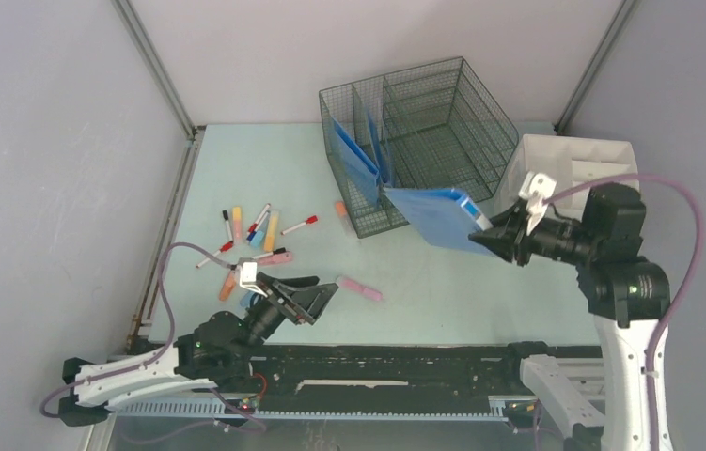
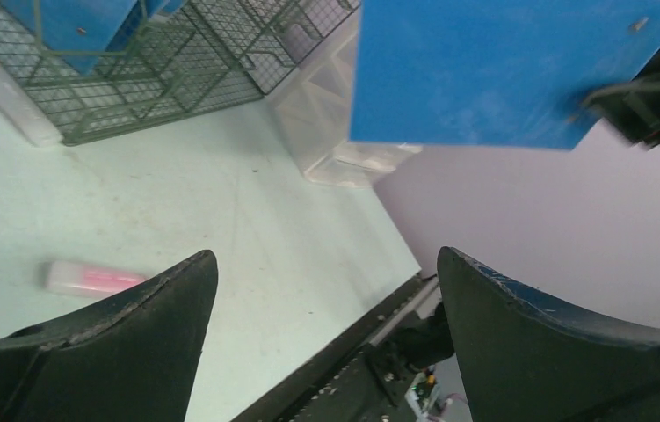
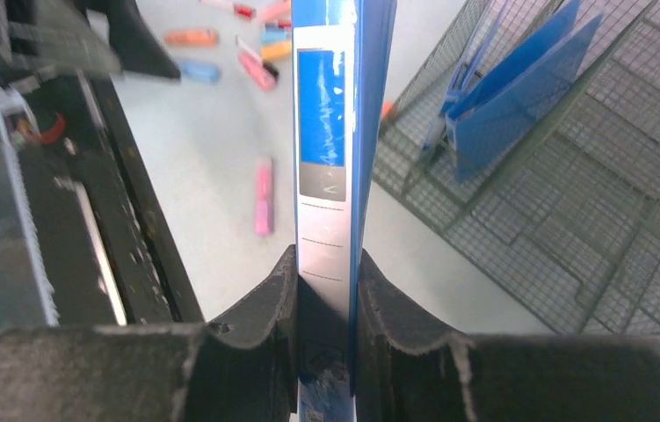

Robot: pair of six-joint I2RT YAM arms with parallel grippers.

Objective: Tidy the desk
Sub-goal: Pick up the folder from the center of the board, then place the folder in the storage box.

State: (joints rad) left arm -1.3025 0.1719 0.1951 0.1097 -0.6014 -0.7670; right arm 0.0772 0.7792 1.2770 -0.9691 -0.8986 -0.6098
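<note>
The robot's right gripper will next carry the folder outward over the wire basket's wide empty section (image 1: 441, 120) (image 3: 597, 198), lower it and let it go, because the basket's section is outward of the gripper and lower.
The pale mint-green desk (image 1: 443, 291) holds scattered pens and highlighters (image 1: 255, 230) at the left. My right gripper (image 1: 488, 240) is shut on the spine of a blue folder (image 1: 438, 214), which hangs above the desk beside a wire basket (image 1: 424, 141). In the right wrist view the folder (image 3: 335, 105) stands edge-on between the jaws of the gripper (image 3: 326, 264). My left gripper (image 1: 325, 291) is open and holds nothing, low over the desk's near left. A pink highlighter (image 1: 360, 288) lies just to its right. In the left wrist view the gripper (image 2: 326, 255) has only desk between its fingers.
Two more blue folders (image 1: 358, 160) stand in the wire basket's left compartments. A white organizer box (image 1: 579, 164) sits at the right, behind my right arm. An orange-and-white marker (image 1: 340, 210) lies by the basket's front left corner. A black rail (image 1: 377, 362) runs along the near edge.
</note>
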